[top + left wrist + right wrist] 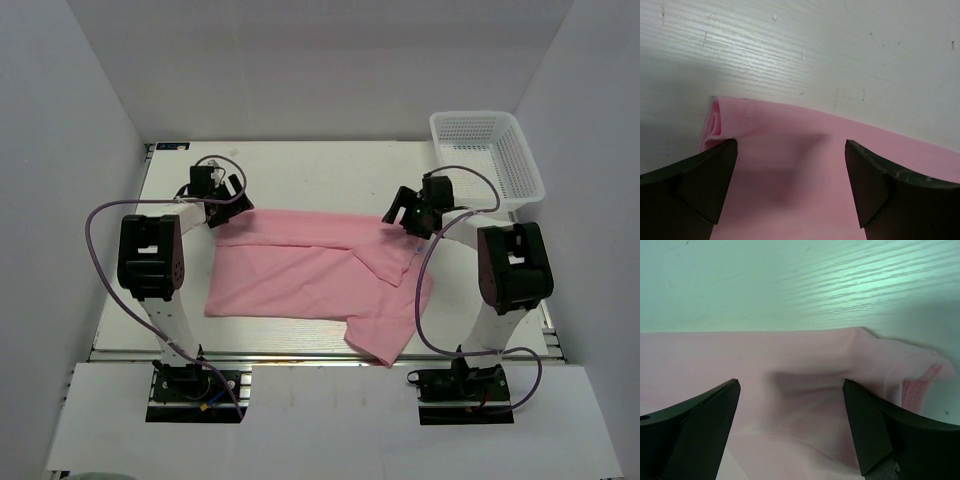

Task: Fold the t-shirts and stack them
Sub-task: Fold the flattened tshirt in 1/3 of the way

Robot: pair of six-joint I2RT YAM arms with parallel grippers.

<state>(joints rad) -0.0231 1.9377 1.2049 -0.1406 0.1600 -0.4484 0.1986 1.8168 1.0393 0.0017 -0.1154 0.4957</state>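
I next need to move my left gripper back, then down to close on the shirt's near corner [210, 311], as the shirt's far edge is folded over but its near edge lies flat.
A light-pink t-shirt [310, 275] lies partly folded on the white table, its far edge folded over and one sleeve [385, 335] sticking out toward the front right. My left gripper [228, 205] hovers over the shirt's far left corner, jaws wide apart with nothing between them. Under it, pink cloth [790, 170] fills the gap between the fingers [705, 180]. My right gripper [405, 215] stands open over the far right corner. In the right wrist view the shirt [790, 390] lies slack and rumpled below the spread fingers [875, 425].
A white mesh basket [490, 160] stands at the back right corner of the table [300, 170]. White walls close in the left, right and back. Purple cables loop beside both arms.
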